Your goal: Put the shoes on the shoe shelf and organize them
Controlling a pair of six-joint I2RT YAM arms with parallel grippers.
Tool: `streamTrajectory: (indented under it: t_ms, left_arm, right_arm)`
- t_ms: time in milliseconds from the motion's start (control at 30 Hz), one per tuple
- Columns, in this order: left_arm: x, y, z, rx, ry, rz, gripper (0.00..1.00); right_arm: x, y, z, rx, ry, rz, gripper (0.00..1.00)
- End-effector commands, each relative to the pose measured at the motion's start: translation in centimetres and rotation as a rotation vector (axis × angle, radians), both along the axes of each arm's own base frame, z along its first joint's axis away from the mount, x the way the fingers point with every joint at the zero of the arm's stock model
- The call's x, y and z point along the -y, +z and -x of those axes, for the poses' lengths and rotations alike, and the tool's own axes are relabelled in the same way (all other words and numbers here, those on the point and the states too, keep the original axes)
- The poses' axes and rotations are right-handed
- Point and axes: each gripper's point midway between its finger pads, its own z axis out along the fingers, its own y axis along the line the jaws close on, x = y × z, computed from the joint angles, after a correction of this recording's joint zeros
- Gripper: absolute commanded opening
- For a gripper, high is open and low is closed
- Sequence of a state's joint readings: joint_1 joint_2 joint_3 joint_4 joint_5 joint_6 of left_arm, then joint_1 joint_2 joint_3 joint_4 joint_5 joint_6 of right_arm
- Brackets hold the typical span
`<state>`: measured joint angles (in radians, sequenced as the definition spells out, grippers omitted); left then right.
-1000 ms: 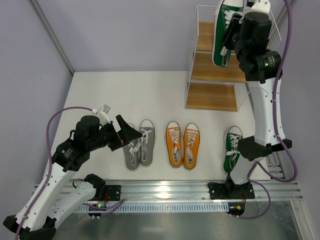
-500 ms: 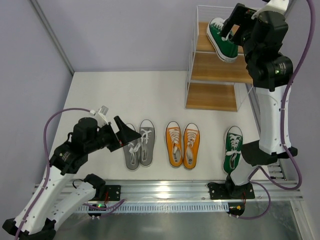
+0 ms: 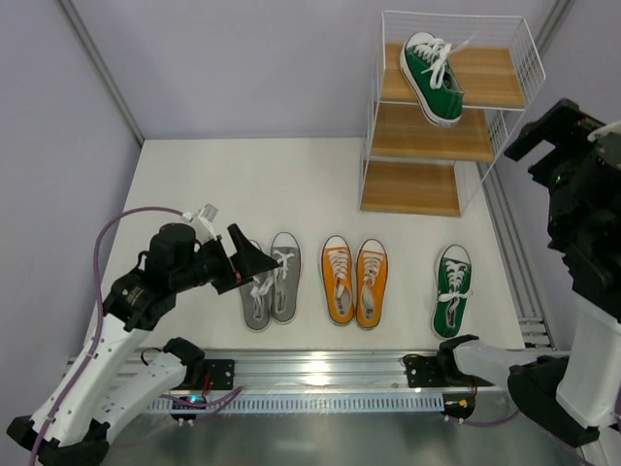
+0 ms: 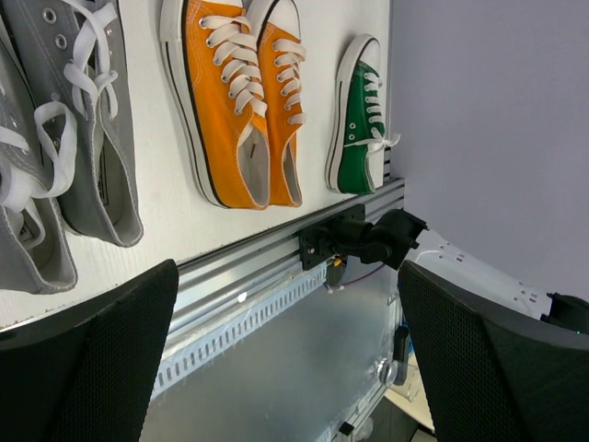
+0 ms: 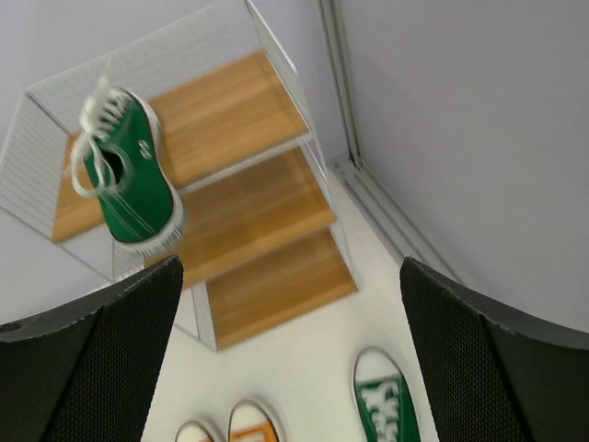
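Observation:
The robot's right gripper will swing down, tilting toward the ground, onto the white laces of the lone green shoe (image 3: 455,281) (image 5: 386,427), because the other shoe of the pair is already on the shelf's top board.
One green shoe (image 3: 434,78) lies slanted on the left of the top board of the white wire shoe shelf (image 3: 412,184), one end past the front edge. It also shows in the right wrist view (image 5: 133,189), as does the shelf (image 5: 267,212). The other green shoe (image 3: 452,288) lies on the floor at the right, beside the orange pair (image 3: 354,280) and the grey pair (image 3: 272,280). My right gripper (image 3: 545,136) is open and empty, high up to the right of the shelf. My left gripper (image 3: 247,260) is open and empty, just above the left grey shoe.
A metal rail (image 3: 330,369) with both arm bases runs along the near edge. Grey walls stand at the left, back and right. A floor track (image 3: 509,252) runs along the right side past the shelf. The lower two shelf boards are bare.
My right gripper let go of the green shoe on the top board, then swung away to the right and back from the shelf. The left arm barely moved.

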<state>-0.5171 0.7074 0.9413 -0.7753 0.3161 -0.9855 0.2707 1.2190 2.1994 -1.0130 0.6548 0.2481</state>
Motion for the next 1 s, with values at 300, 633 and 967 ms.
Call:
streamTrajectory:
  t_ms: [300, 633, 967]
  left_arm:
    - [2.1, -0.9, 0.8, -0.021, -0.166, 0.019, 1.00]
    - [1.6, -2.4, 2.3, -0.041, -0.191, 0.025, 1.00]
    - [0.1, -3.2, 3.4, -0.007, -0.145, 0.005, 0.99]
  right_arm:
    - [-3.4, -29.8, 9.7, -0.798, -0.052, -0.381, 1.00]
    - [-3.8, -41.1, 9.6, -1.088, -0.170, -0.352, 1.00]
    - [-1.3, -47.2, 7.3, -1.243, -0.250, -0.279, 1.00]
